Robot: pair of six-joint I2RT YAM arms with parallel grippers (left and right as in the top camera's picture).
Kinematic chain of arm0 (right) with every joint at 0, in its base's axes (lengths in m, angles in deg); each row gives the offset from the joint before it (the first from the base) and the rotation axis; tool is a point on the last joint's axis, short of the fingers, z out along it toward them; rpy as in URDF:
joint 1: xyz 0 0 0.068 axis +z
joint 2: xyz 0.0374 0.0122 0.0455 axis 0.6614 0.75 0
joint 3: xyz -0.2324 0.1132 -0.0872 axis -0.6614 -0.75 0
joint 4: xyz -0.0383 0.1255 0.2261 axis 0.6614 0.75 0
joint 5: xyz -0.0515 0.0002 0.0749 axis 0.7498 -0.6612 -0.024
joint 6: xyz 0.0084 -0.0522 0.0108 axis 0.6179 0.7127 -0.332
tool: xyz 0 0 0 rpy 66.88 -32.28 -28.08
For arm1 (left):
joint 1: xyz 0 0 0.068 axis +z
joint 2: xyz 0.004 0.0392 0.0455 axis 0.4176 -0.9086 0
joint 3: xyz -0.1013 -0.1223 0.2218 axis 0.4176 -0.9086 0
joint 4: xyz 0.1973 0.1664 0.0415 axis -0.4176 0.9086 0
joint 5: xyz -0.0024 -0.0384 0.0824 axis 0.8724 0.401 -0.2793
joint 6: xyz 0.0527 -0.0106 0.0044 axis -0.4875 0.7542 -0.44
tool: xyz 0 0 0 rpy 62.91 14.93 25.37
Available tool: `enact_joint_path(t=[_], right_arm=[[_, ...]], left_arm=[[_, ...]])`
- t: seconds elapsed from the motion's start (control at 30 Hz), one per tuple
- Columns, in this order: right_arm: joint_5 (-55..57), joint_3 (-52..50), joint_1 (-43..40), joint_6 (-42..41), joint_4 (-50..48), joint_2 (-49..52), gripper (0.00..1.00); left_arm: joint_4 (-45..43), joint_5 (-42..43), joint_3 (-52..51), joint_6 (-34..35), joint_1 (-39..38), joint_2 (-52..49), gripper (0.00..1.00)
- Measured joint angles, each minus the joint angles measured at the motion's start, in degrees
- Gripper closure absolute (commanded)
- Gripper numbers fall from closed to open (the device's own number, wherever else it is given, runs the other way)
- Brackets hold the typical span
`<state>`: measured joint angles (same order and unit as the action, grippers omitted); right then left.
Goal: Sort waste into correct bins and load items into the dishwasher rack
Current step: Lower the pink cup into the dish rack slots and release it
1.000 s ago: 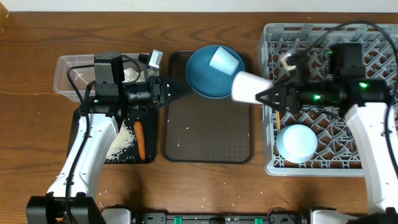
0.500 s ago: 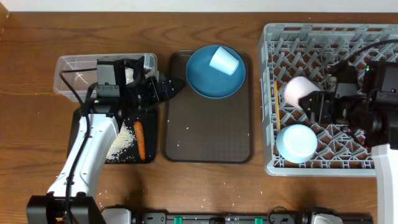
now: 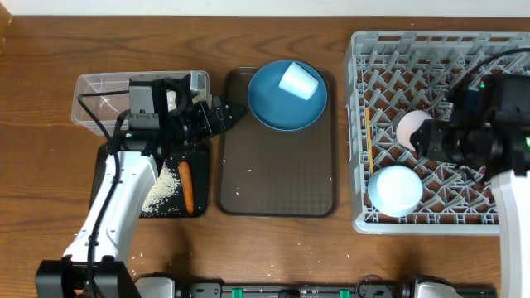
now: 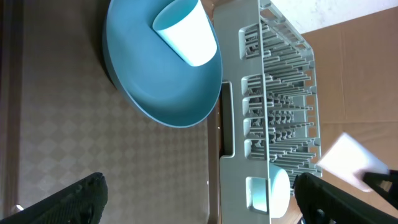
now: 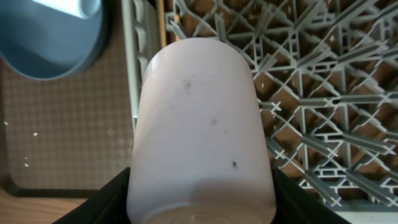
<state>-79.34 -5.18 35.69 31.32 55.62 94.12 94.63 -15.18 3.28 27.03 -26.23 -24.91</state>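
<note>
The rack wires beside the chopsticks are empty. I will move my right gripper to the left in the overhead view and down to those wires, and let go of the cup there.
My right gripper is shut on the pale pink cup, holding it over the grey dishwasher rack. A light-blue bowl sits upside down in the rack's front left. Thin wooden chopsticks lie along the rack's left wall. My left gripper is open and empty over the brown tray's left edge. The dark-blue plate carries a light-blue cup on its side.
The brown serving tray lies in the middle. Left of it, the black tray holds rice and a carrot piece. The clear tub stands behind it, partly under my left arm. Rice grains dot the table front.
My right gripper carried the pink cup rightward from the serving tray's edge to over the rack. My left gripper opened wide and stayed near the tub.
</note>
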Motion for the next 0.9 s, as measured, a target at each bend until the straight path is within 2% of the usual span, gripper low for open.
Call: enact_joint_path(t=[0.47,0.9], right_arm=[[0.8,0.0,6.3,-0.2,-6.8,10.8,0.51],[3.2,0.0,7.9,-0.2,-7.0,16.3,0.51]], left_arm=[[0.0,0.0,0.0,0.0,0.0,0.0,0.01],[0.0,-0.2,0.0,0.0,0.0,0.0,0.00]])
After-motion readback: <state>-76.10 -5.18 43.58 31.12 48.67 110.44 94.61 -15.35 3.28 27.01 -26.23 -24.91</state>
